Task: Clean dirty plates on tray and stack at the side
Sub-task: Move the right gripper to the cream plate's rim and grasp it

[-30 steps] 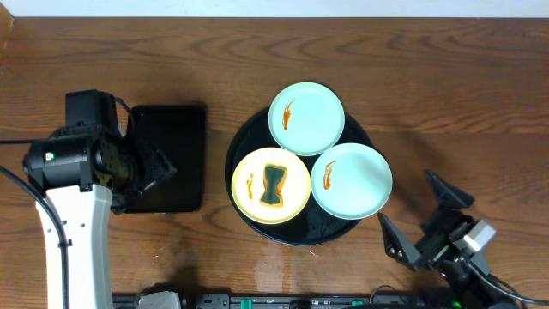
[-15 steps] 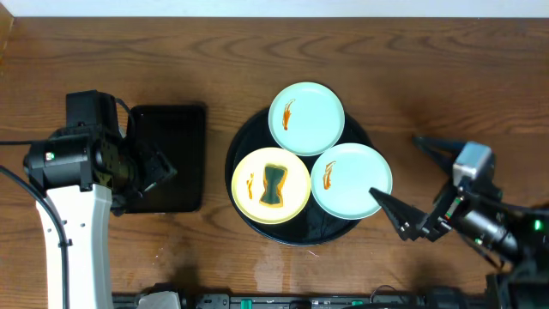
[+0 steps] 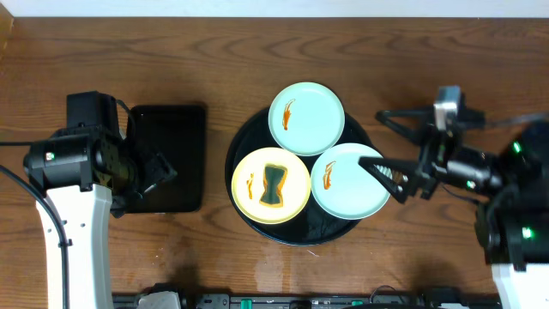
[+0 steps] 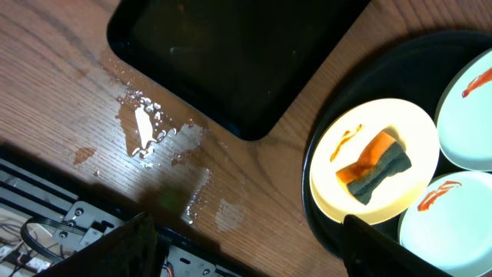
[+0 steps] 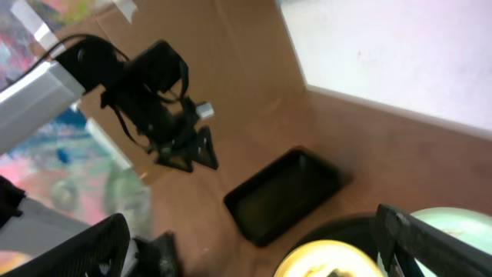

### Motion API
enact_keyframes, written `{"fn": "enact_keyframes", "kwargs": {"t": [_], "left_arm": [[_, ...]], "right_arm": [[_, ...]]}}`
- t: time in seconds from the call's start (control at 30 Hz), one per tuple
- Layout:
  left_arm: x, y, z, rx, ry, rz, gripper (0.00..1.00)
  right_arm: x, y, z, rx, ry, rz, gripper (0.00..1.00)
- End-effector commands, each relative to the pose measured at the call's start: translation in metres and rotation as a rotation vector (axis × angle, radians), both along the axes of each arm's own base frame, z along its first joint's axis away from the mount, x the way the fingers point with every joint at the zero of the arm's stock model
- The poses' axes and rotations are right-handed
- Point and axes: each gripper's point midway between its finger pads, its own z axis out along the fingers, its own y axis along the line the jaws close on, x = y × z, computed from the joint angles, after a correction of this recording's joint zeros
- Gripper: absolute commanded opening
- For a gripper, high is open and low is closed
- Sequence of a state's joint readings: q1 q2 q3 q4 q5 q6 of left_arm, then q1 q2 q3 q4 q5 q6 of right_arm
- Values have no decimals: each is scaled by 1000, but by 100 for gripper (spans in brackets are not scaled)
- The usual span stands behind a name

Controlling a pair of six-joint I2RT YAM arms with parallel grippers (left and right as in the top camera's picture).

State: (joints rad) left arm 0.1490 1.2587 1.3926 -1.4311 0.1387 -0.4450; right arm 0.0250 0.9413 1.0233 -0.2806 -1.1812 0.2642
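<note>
Next I will swing my right gripper over left in the overhead view, tilt it down and descend to the yellow plate's sponge-free rim by the mint plates.
The round black tray (image 3: 247, 144) holds three plates. A mint plate (image 3: 309, 120) with an orange smear sits at the back. A second smeared mint plate (image 3: 353, 184) sits front right. The yellow plate (image 3: 292, 196) sits front left and bears an orange-and-grey sponge (image 3: 273, 186) and a smear. My right gripper (image 3: 383, 140) is open, fingers pointing left above the tray's right edge, one fingertip over the front-right mint plate. My left gripper (image 3: 152, 172) is open and empty above the rectangular black tray (image 3: 176, 137). The left wrist view shows the yellow plate (image 4: 338, 173) and sponge (image 4: 374, 165).
The rectangular black tray (image 4: 231, 54) lies left of the round tray. Water drops (image 4: 146, 127) wet the wood near the table's front edge. Bare wooden table lies to the right of the round tray (image 3: 429, 94).
My right arm has swung up from the front right corner to the tray's right side, fingers now pointing left over the front-right mint plate. The left arm and the plates have not moved.
</note>
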Motion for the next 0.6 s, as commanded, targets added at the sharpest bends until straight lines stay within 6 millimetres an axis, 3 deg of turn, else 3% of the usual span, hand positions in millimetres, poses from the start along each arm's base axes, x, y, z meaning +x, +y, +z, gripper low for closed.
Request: {"fn": "enact_keyframes", "kwargs": {"t": [0.0, 0.1, 0.13, 0.27, 0.43, 0.57], "left_arm": [[0, 4, -2, 15, 6, 12, 77], [0, 4, -2, 14, 6, 12, 77], [0, 4, -2, 14, 8, 12, 77], [0, 4, -2, 14, 7, 12, 77], [1, 4, -2, 15, 5, 12, 78], [0, 4, -2, 14, 5, 12, 77]], "right_arm": [[15, 11, -8, -55, 23, 10, 99], [45, 9, -36, -238, 61, -174, 99], [61, 2, -49, -375, 82, -319, 99], [76, -5, -68, -649, 138, -512, 99], [67, 30, -93, -809, 313, -365, 99], [60, 82, -120, -825, 375, -182, 99]]}}
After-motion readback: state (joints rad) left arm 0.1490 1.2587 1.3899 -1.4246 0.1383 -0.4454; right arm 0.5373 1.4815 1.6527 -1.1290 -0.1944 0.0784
